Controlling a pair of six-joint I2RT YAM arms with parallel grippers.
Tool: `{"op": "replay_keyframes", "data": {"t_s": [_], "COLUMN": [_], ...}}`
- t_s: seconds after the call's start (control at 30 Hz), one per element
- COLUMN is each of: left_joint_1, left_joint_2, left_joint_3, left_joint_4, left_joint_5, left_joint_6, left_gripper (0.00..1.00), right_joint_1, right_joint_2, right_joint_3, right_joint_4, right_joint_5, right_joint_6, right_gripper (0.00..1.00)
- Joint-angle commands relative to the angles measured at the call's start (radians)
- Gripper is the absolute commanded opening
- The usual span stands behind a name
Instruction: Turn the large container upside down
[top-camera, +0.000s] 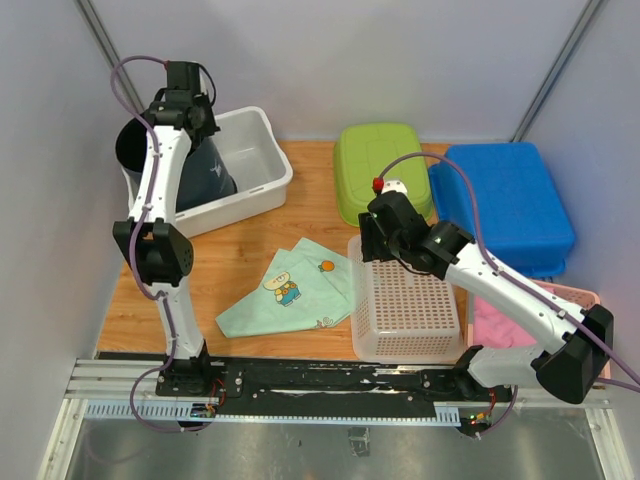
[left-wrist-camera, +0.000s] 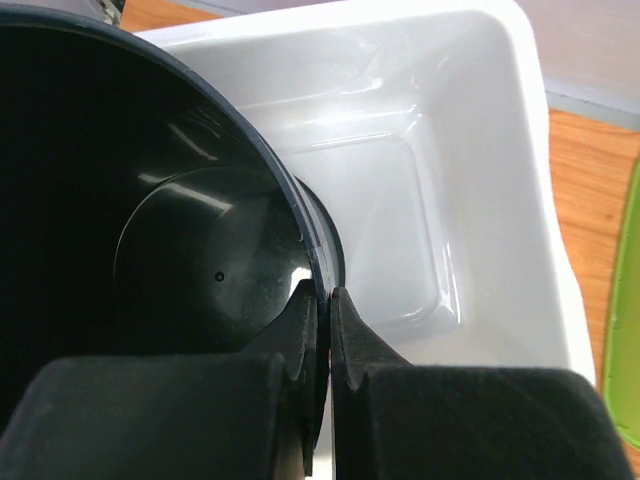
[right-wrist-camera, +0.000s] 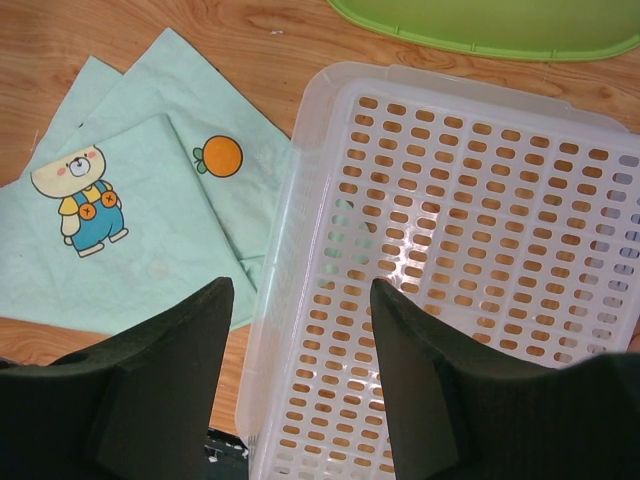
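The uncovered cloths are farther back than my left gripper, to its right in the top view, so I should lift the container (top-camera: 128, 150) clear, tip it over them and let go.
A large dark round container (top-camera: 128, 150) stands upright in the white tub (top-camera: 255, 150) at the back left. In the left wrist view I look into the large dark container's hollow inside (left-wrist-camera: 180, 250). My left gripper (left-wrist-camera: 328, 300) is shut on its thin rim, one finger inside and one outside, above the white tub's floor (left-wrist-camera: 400, 200). My left gripper (top-camera: 188, 105) reaches down from above. My right gripper (right-wrist-camera: 300, 290) is open and hovers above the left edge of an upside-down white perforated basket (right-wrist-camera: 480, 250). Neither finger touches the edge.
A green tub (top-camera: 380, 165) and a blue tub (top-camera: 505, 200) lie upside down at the back right. The white basket (top-camera: 405, 300) sits front centre beside a pink basket (top-camera: 580, 295). Pale green printed cloths (top-camera: 290, 290) lie on the wooden table.
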Motion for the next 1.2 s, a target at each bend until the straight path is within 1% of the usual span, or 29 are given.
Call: {"op": "replay_keyframes", "data": {"t_s": [0.0,0.2,0.4,0.5,0.63,0.7,0.77,0.8,0.87,0.97,1.07,1.1,1.17], "left_joint_1": [-0.003,-0.021,-0.061,-0.088,-0.133,-0.145,-0.147,-0.147,-0.148,-0.148,-0.147,-0.148,-0.147], "left_joint_2": [-0.178,-0.344,-0.523,-0.599,-0.664,-0.692,-0.742,-0.773,-0.837,-0.931,-1.033,-1.062,-1.113], "left_joint_3": [0.054,0.055,0.013,-0.051,-0.127,-0.181,-0.268,-0.325,-0.431,-0.599,-0.814,-0.881,-0.988], "left_joint_4": [0.07,0.131,0.173,0.2,0.223,0.24,0.293,0.323,0.38,0.474,0.623,0.67,0.715], "left_joint_5": [-0.026,0.0,0.141,0.268,0.48,0.572,0.654,0.682,0.705,0.723,0.747,0.754,0.746], "left_joint_6": [0.024,0.005,-0.058,-0.114,-0.2,-0.251,-0.312,-0.339,-0.394,-0.481,-0.604,-0.651,-0.694], "left_gripper": [0.0,0.0,0.0,0.0,0.0,0.0,0.0,0.0,0.0,0.0,0.0,0.0,0.0], "right_joint_1": [-0.02,-0.02,-0.02,-0.022,-0.032,-0.044,-0.067,-0.087,-0.147,-0.256,-0.347,-0.371,-0.404], "right_joint_2": [0.003,-0.032,-0.11,-0.145,-0.171,-0.183,-0.2,-0.215,-0.248,-0.299,-0.307,-0.302,-0.292], "right_joint_3": [0.01,-0.014,-0.051,-0.05,-0.017,0.003,0.014,0.015,0.014,-0.004,-0.022,-0.027,-0.039], "right_joint_4": [-0.012,-0.01,-0.003,-0.023,-0.068,-0.092,-0.101,-0.102,-0.089,-0.037,0.045,0.066,0.112], "right_joint_5": [-0.016,-0.028,0.018,0.076,0.15,0.196,0.195,0.176,0.071,-0.15,-0.415,-0.477,-0.577], "right_joint_6": [0.029,0.067,0.079,0.07,0.042,0.032,0.027,0.027,0.036,0.062,0.094,0.107,0.132], "right_gripper": [0.58,0.58,0.6,0.6,0.61,0.61,0.61,0.62,0.62,0.65,0.68,0.68,0.69]}}
